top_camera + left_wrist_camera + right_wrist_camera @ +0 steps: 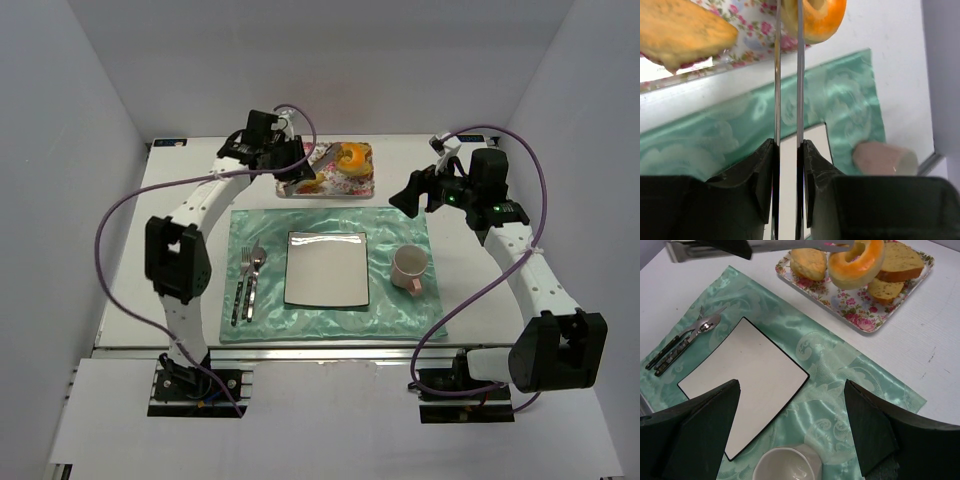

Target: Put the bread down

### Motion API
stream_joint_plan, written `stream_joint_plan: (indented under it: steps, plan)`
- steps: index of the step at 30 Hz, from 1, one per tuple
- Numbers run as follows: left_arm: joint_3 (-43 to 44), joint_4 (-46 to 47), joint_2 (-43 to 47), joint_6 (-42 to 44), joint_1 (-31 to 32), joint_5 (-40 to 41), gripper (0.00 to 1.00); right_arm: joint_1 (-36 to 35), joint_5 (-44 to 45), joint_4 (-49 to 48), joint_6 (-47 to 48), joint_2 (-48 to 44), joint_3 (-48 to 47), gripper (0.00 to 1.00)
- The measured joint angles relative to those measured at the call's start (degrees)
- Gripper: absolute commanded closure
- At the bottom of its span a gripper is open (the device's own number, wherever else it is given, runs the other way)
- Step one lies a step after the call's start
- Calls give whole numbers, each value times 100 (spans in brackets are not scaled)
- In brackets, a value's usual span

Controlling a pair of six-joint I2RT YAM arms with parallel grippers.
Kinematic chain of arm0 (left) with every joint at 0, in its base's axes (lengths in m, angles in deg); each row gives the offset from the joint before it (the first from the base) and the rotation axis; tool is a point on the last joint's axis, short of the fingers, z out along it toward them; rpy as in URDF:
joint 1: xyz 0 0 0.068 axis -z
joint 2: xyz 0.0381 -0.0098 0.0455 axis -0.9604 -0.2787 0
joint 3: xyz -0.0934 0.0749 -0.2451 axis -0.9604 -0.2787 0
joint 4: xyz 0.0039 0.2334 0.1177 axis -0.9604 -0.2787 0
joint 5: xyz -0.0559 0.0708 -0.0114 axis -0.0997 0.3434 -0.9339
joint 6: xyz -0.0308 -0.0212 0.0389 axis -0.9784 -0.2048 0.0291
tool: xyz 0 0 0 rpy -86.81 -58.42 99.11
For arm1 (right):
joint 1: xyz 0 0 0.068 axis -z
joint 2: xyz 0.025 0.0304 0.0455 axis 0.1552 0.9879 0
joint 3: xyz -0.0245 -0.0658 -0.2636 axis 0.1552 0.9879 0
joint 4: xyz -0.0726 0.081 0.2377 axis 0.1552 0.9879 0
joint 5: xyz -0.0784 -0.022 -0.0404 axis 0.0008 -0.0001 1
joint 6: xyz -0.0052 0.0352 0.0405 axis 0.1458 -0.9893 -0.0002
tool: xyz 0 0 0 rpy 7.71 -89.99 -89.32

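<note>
The bread goes back from the flowered tray [330, 192] and down onto the white square plate [328, 275] next, as that plate is empty. My left gripper then releases it.
The bread [352, 157] is a golden-orange ring. It hangs tilted between the tips of metal tongs [322, 162] over the flowered tray [330, 192] at the back. My left gripper [290, 166] is shut on the tongs' handles. In the left wrist view the tong blades [777, 75] run up from the gripper [788, 145] to the bread [825, 20]. The right wrist view shows the bread [857, 262] held in the tongs [790, 245] above the tray [855, 315]. My right gripper [405, 195] is open and empty above the placemat [792, 390].
A white square plate [327, 268] lies on the green placemat [400, 320], also seen from the right wrist [750, 365]. A pink cup [410, 265] stands to its right, a fork and spoon [248, 285] to its left. A roll [809, 262] and toast slices [900, 262] lie on the tray.
</note>
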Motion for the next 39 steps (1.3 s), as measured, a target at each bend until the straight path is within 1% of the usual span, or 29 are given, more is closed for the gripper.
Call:
stream_joint_plan:
  steps: [4, 7, 11, 15, 19, 21, 22, 23, 24, 25, 26, 29, 32, 33, 37, 39]
  plan:
    - [-1058, 254, 1158, 129, 2, -282, 94, 0, 0, 4, 2, -2, 0, 11]
    - [-2057, 299, 2181, 308, 2, -437, 94, 0, 0, 7, 7, -2, 0, 11]
    - [-3265, 48, 3340, 699, 2, -669, 94, 0, -2, 24, 9, -2, 0, 11]
    - [-4216, -367, 4092, 1054, 2, -962, 94, 0, -9, 28, 13, 2, 0, 11]
    - [-4944, -721, 4568, 1263, 7, -1150, 93, 0, -24, 35, 28, 28, -2, 11]
    - [-5206, -817, 4697, 1314, 7, -1163, 90, 0, -35, 48, 28, 44, -2, 11]
    - [-5327, -837, 4736, 1331, 7, -1161, 87, 0, -39, 55, 28, 46, -2, 11]
    - [-5421, -850, 4747, 1338, 7, -1158, 80, 0, -39, 57, 28, 50, -2, 11]
    - [-5493, -861, 4747, 1340, 7, -1147, 76, 0, -39, 63, 31, 50, -9, 11]
    - [-5541, -870, 4736, 1338, 7, -1137, 70, 0, -39, 63, 33, 52, -13, 11]
    - [-5560, -872, 4721, 1340, 7, -1130, 57, 0, -39, 66, 44, 52, -13, 11]
    - [-5565, -850, 4697, 1386, 7, -1099, 49, 0, -37, 68, 79, 52, -13, 11]
    - [-5552, -868, 4682, 1453, 7, -1045, 42, 0, -37, 68, 98, 52, -13, 11]
    - [-5541, -876, 4680, 1471, 7, -1014, 41, 0, -37, 68, 101, 52, -13, 11]
    - [-5469, -883, 4684, 1458, 7, -883, 43, 0, -39, 68, 114, 52, -13, 11]
    - [-5455, -874, 4717, 1419, 7, -758, 45, 0, -37, 68, 114, 52, -13, 11]
